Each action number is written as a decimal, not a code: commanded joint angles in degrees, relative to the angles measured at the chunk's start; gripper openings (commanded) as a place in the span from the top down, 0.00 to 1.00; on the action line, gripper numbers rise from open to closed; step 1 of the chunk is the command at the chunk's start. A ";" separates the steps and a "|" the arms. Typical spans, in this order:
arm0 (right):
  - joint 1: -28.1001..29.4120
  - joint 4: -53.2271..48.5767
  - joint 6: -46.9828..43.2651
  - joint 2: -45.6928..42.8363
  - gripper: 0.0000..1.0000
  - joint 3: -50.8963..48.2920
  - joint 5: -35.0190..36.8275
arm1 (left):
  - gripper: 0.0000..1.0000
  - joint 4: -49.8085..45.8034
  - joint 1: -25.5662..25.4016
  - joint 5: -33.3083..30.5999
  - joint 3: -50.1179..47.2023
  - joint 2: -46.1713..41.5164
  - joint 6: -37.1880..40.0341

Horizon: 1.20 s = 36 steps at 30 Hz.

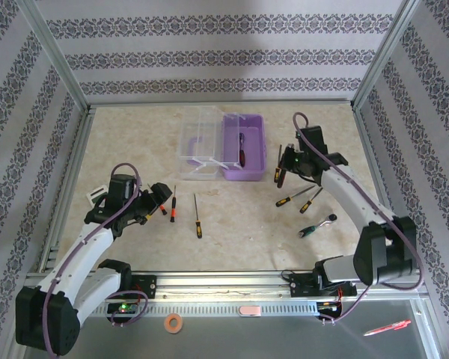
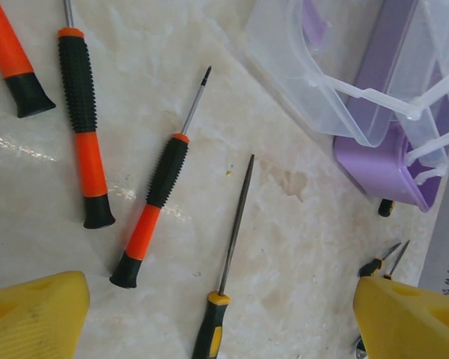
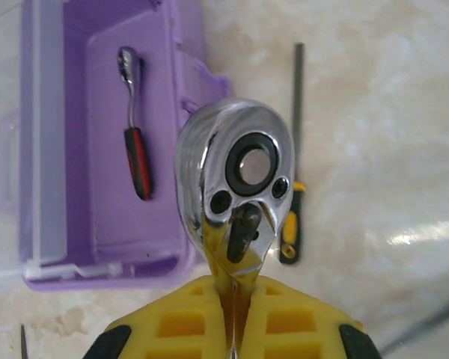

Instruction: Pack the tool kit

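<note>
My right gripper should next carry the wrench over the side of the case and down to the bottom beside the red-and-black ratchet to release it, because that spot is bare.
The lilac tool kit case [image 1: 248, 127] stands open at the table's back middle, its clear lid [image 1: 197, 142] to the left. A red-and-black ratchet [image 3: 135, 127] lies in the case [image 3: 82, 224]. Just right of the case, my right gripper [image 1: 287, 161] [image 3: 232, 314] is shut on a chrome ratchet wrench [image 3: 236, 179] that stands up from its jaws. My left gripper [image 1: 154, 197] [image 2: 221, 321] hangs open over a yellow-and-black screwdriver [image 2: 213, 329] [image 1: 198, 218]. Orange-and-black screwdrivers [image 2: 153, 213] [image 1: 173, 204] lie beside it, untouched.
More yellow-and-black screwdrivers [image 1: 293, 197] and another ratchet wrench [image 1: 318, 225] lie on the right half of the table. One screwdriver [image 3: 292, 179] lies right of the case. A metal frame with patterned walls encloses the table. A small white object [image 1: 96, 194] sits at the left edge.
</note>
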 commanded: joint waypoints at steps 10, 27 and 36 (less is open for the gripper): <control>5.89 3.77 -0.73 19.22 1.00 19.27 1.34 | 0.08 7.96 0.01 -1.09 -3.15 1.52 1.16; 6.47 -8.71 -5.34 44.18 1.00 47.81 0.41 | 0.08 6.44 0.34 1.83 -0.55 2.11 3.53; 7.13 -9.96 -2.59 49.35 1.00 48.93 1.59 | 0.07 4.75 0.32 1.93 -0.84 0.27 3.50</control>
